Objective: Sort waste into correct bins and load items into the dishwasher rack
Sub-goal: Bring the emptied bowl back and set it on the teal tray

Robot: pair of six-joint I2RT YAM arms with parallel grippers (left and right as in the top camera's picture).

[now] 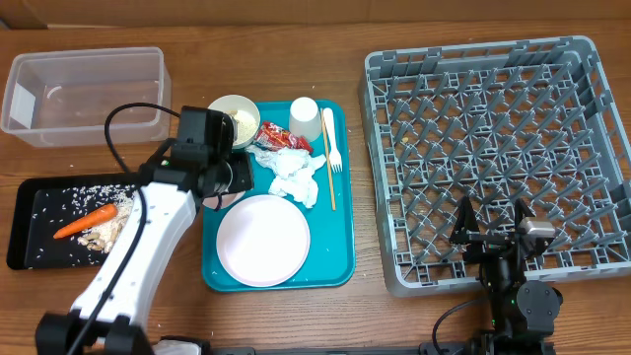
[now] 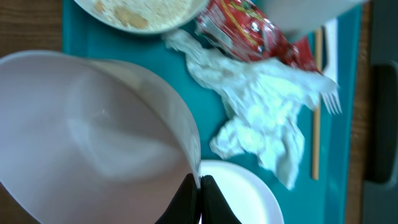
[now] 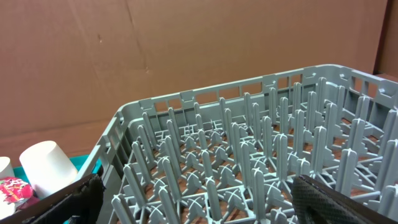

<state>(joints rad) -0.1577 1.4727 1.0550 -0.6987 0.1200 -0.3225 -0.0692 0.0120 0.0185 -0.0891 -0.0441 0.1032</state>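
Note:
The left gripper moves down next onto the bare teal tray below it, between plate [image 1: 262, 240] and grain bowl. It releases the empty bowl's rim where that gap fits the bowl.
My left gripper [image 2: 200, 186] is shut on the rim of an empty small white bowl [image 2: 93, 137], over the teal tray's left edge [image 1: 222, 182]. A second white bowl [image 1: 234, 118] holds pale grains. The red wrapper [image 1: 276, 135], crumpled tissue [image 1: 294, 176], white cup [image 1: 305, 116], white fork [image 1: 333, 148] and white plate [image 1: 262, 240] lie on the teal tray. The carrot [image 1: 87, 222] and scattered grains lie in the black tray [image 1: 25, 237]. The clear tub [image 1: 84, 94] stands at the far left. My right gripper [image 1: 491, 237] is open and empty at the grey rack's [image 1: 498, 158] front edge.
The teal serving tray [image 1: 340, 266] sits between the black tray and the rack. A thin wooden stick [image 1: 328, 173] lies beside the fork. A black cable [image 1: 123, 123] loops over the clear tub's corner. The rack's upright pegs [image 3: 249, 155] fill the right wrist view.

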